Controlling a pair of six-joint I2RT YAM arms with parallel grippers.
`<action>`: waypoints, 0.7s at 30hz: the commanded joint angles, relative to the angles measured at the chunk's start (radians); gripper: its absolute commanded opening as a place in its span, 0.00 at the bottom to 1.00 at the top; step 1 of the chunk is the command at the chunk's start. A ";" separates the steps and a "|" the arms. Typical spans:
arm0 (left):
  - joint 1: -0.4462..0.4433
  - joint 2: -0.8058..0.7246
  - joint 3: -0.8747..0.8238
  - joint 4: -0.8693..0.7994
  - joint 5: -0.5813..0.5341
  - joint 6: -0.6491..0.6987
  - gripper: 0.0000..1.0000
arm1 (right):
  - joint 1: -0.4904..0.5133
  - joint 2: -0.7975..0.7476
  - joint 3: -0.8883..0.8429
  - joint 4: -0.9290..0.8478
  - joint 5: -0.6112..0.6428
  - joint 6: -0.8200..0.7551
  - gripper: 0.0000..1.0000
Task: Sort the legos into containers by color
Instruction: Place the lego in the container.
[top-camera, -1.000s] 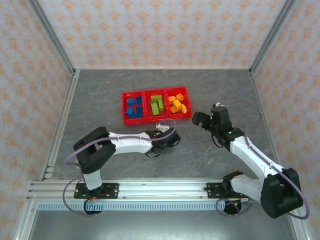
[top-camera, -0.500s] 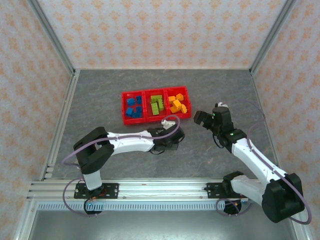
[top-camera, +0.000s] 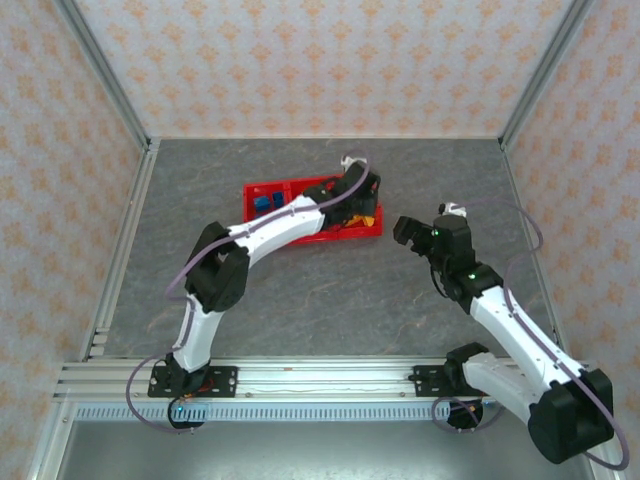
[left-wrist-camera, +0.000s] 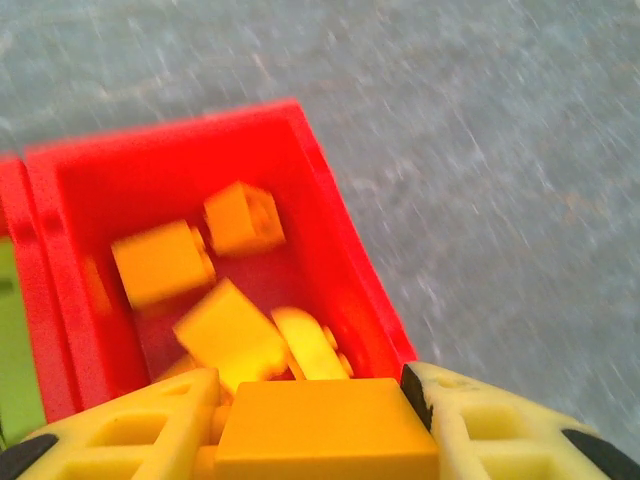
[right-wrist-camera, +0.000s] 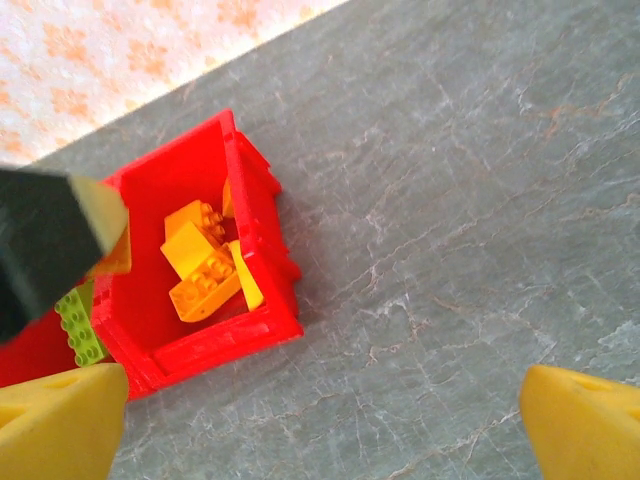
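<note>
I will next move my left gripper outward and down over the far end of the bin (left-wrist-camera: 228, 215) and let go of the orange-yellow lego, because legos of its color are there.
My left gripper (left-wrist-camera: 312, 392) is shut on an orange-yellow lego (left-wrist-camera: 325, 432) and hangs just above the right-hand bin of the red containers (left-wrist-camera: 340, 232). Several orange-yellow legos (left-wrist-camera: 228, 335) lie loose in that bin. From above, the left gripper (top-camera: 355, 190) covers the tray's right half, and blue legos (top-camera: 265, 205) show in the left bin of the containers (top-camera: 330, 236). My right gripper (top-camera: 405, 230) is open with nothing in it, over bare table just right of the tray. Its wrist view takes in the orange legos (right-wrist-camera: 200, 265), a green lego (right-wrist-camera: 75, 320) and the red bin wall (right-wrist-camera: 215, 345).
Grey stone-patterned tabletop (top-camera: 330, 300) lies in front of the tray and to its right (right-wrist-camera: 450, 250). Patterned walls with metal posts (top-camera: 120, 120) close in the table at the left, back and right.
The left arm has swung from the near table up and over the tray's right bin, carrying the orange-yellow lego. The right gripper has drifted slightly to the right and stays open.
</note>
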 joint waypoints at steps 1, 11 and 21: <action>0.028 0.064 0.134 -0.065 -0.004 0.081 0.26 | -0.005 -0.051 -0.032 -0.034 0.047 -0.003 1.00; 0.064 0.175 0.169 0.028 -0.027 0.084 0.26 | -0.006 -0.091 -0.054 -0.068 0.073 -0.011 1.00; 0.083 0.228 0.221 0.084 -0.032 0.096 0.45 | -0.007 -0.084 -0.052 -0.076 0.079 -0.029 1.00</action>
